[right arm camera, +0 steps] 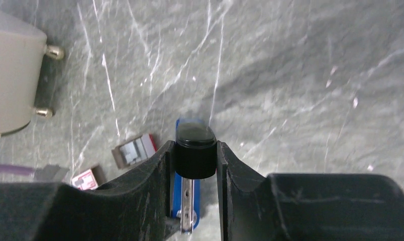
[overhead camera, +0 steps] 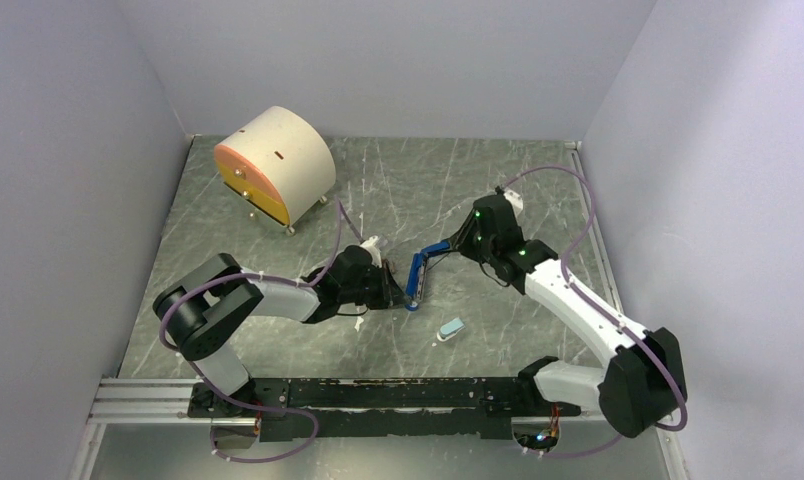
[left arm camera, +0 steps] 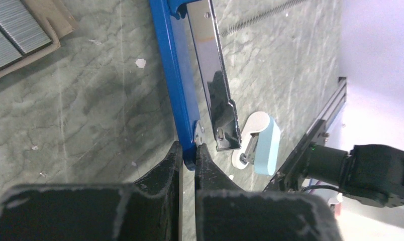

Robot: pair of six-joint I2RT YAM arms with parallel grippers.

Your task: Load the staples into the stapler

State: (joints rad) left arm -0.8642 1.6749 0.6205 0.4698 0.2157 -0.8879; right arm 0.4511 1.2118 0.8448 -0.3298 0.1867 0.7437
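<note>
My right gripper will next swing the black end cap (right arm camera: 194, 131) outward over the bare tabletop there to straighten the stapler's bend, and then it will let go of the cap.
The stapler (overhead camera: 416, 275) lies opened in mid-table, its blue body (left arm camera: 170, 65) and shiny metal magazine (left arm camera: 215, 85) spread apart. My left gripper (overhead camera: 396, 292) is shut on the blue body's near end (left arm camera: 189, 150). My right gripper (overhead camera: 461, 243) is shut on the stapler's black end cap (right arm camera: 194, 131) and holds that arm raised. The staples (left arm camera: 9, 35), dark-grey strips in an open cardboard tray, lie beside the stapler; they also show in the right wrist view (right arm camera: 134, 150).
A light-blue and white oblong piece (overhead camera: 451, 328) lies near the stapler's front end. A little red-and-white box (right arm camera: 84, 179) sits by the staples. A cream and orange drawer unit (overhead camera: 275, 165) stands at the back left. A thin spring (left arm camera: 260, 17) stretches from the stapler's magazine to its raised arm.
</note>
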